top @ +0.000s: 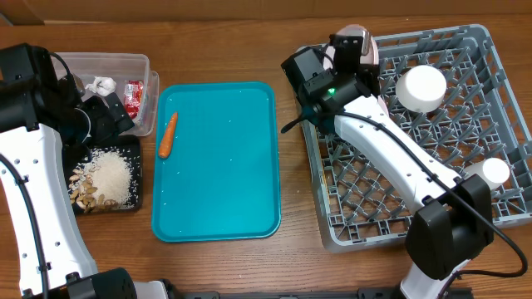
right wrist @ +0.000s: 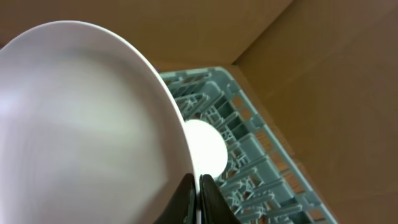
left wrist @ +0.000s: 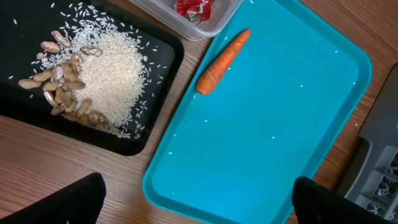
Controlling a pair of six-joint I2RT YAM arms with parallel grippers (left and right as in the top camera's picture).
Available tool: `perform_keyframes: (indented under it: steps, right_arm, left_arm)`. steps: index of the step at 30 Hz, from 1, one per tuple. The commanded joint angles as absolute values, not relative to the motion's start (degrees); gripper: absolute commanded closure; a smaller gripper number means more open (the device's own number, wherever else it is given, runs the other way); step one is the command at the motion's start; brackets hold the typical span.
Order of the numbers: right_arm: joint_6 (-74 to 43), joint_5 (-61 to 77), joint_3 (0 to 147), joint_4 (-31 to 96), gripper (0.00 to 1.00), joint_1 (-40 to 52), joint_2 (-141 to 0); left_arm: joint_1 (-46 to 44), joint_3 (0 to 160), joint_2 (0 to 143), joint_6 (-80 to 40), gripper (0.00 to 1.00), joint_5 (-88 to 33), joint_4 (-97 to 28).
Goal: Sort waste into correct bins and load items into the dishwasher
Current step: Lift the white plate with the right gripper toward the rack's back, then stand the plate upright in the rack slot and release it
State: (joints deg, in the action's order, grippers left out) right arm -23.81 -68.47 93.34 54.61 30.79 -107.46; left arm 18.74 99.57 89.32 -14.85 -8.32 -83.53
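The white plate hangs on edge above the rack (top: 465, 50), so it goes down toward the rack's far corner nearest the teal tray next. My right gripper then releases the plate's rim.
My right gripper (right wrist: 198, 186) is shut on the rim of a white plate (right wrist: 81, 124) and holds it on edge over the far left corner of the grey dish rack (top: 465, 50); the plate also shows in the overhead view (top: 356, 40). A white bowl (top: 420, 87) and a small cup (top: 495, 172) sit in the rack. The orange carrot (top: 168, 134) lies on the teal tray (top: 224, 208). My left gripper (left wrist: 196, 205) is open and empty above the bins left of the teal tray. The clear tub (top: 112, 62) holds the tissue (top: 102, 84) and wrapper (top: 133, 95). The black tray (top: 133, 203) holds rice (top: 112, 173) and peanuts (top: 83, 187). No chopsticks are in view.
The teal tray lies between the bins on the left and the rack on the right, with a few rice grains on it. The left arm's body (top: 25, 91) stands over the bins. Brown cardboard walls (right wrist: 323, 74) rise behind the rack.
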Motion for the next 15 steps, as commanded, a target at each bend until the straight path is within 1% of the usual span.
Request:
perform_keyframes:
  steps: [1,11,15]
  right_arm:
    - [-17.5,-72.0,93.8,52.1,0.96,30.8,-106.8]
    - [-17.5,-72.0,90.9,53.2,0.96,29.5,-107.9]
    - [-17.5,-75.9,90.4,52.3,0.96,29.5,-108.2]
  left_arm:
    - [18.7,99.4,89.7,-14.2,0.02,-8.4,-83.4]
    - [18.7,99.4,89.7,-14.2,0.02,-8.4,-83.4]
    - [18.7,99.4,89.7,-14.2,0.02,-8.4,-83.3]
